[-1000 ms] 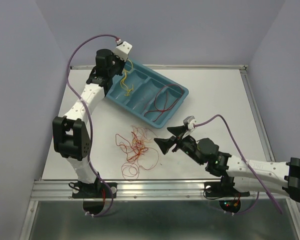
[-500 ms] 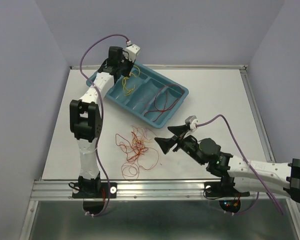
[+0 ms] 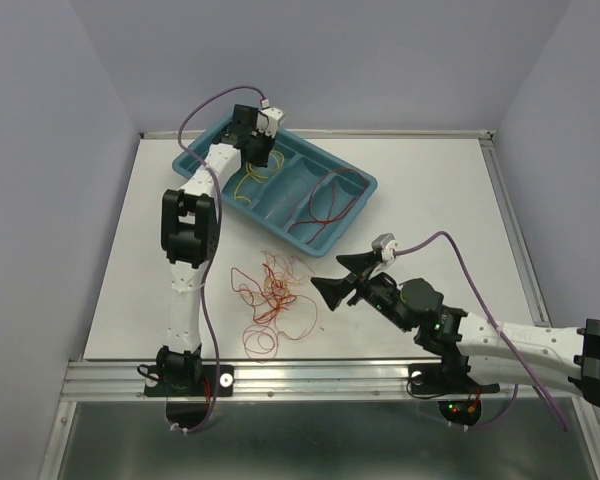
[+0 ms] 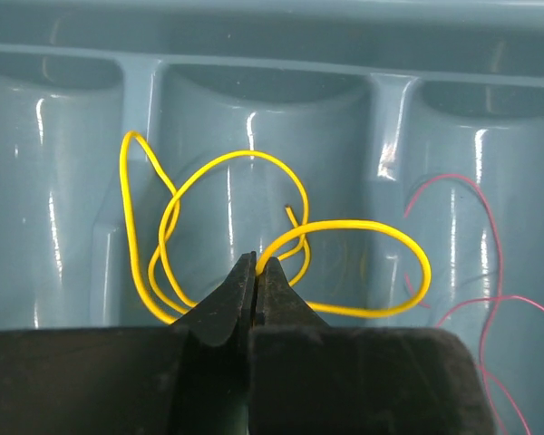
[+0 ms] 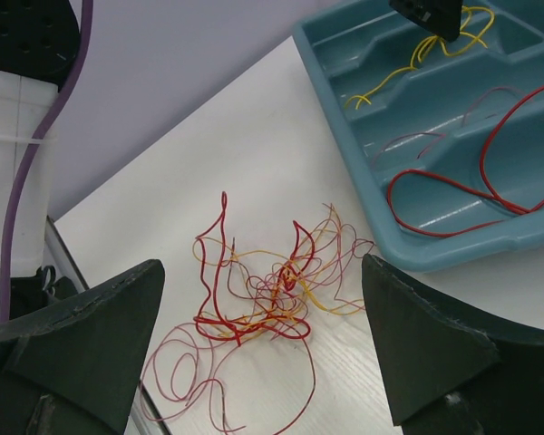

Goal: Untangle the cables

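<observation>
The left gripper lowers between the dividers of the tray section beside the pinkish wires next, then releases the yellow cable.
A tangle of thin red, orange and yellow cables (image 3: 273, 295) lies on the white table, left of centre. My right gripper (image 3: 338, 278) hovers just right of it, open, and in its wrist view the tangle (image 5: 272, 290) sits between the wide-apart fingers with nothing held. My left gripper (image 3: 255, 150) reaches over the far left end of the blue tray (image 3: 365, 185). It is shut (image 4: 257, 263) on a looping yellow cable (image 4: 363, 227) that hangs into the tray's compartment. A red cable (image 3: 330, 200) lies in the tray's right compartment (image 5: 453, 195).
Several compartments divide the tray (image 5: 471, 254), and thin pinkish wires (image 4: 490, 236) lie in the one beside the yellow cable. A raised metal rim (image 3: 500, 200) borders the table and a rail (image 3: 310, 375) runs along its front. Purple walls stand close on both sides.
My left arm has lowered its shut gripper, with the yellow cable, over the tray's left end. The right arm barely moved.
</observation>
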Available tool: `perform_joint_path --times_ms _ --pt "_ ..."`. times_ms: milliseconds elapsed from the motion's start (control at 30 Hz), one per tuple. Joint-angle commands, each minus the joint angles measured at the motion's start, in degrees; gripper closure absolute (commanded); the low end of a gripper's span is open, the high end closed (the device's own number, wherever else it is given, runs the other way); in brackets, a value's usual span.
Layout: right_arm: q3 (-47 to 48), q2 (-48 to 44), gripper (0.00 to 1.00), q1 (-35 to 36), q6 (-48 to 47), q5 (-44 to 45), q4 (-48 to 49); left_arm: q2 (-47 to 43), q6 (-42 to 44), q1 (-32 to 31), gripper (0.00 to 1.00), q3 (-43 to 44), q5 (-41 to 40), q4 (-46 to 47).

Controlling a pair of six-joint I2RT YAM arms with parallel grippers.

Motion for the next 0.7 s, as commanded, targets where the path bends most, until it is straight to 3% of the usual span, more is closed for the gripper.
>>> perform_joint_path --times_ms 0,167,300,667 --pt "-0.77 -1.21 0.06 0.23 0.38 -0.17 3.05 0.82 -0.74 0.31 1.0 2.96 -2.29 -1.35" --pt "-0.77 -1.29 0.06 0.23 0.56 -0.35 3.05 1.62 -0.29 0.05 1.0 0.94 -4.75 -2.06" --pt "-0.6 -0.94 0.06 0.23 0.56 -0.26 3.05 0.22 -5.03 -0.39 1.0 -4.24 -15.88 2.15" --pt "-0.95 -1.73 0.06 0.23 0.56 -0.08 3.05 3.9 -1.18 -2.68 1.0 -3.02 -15.31 -3.11"
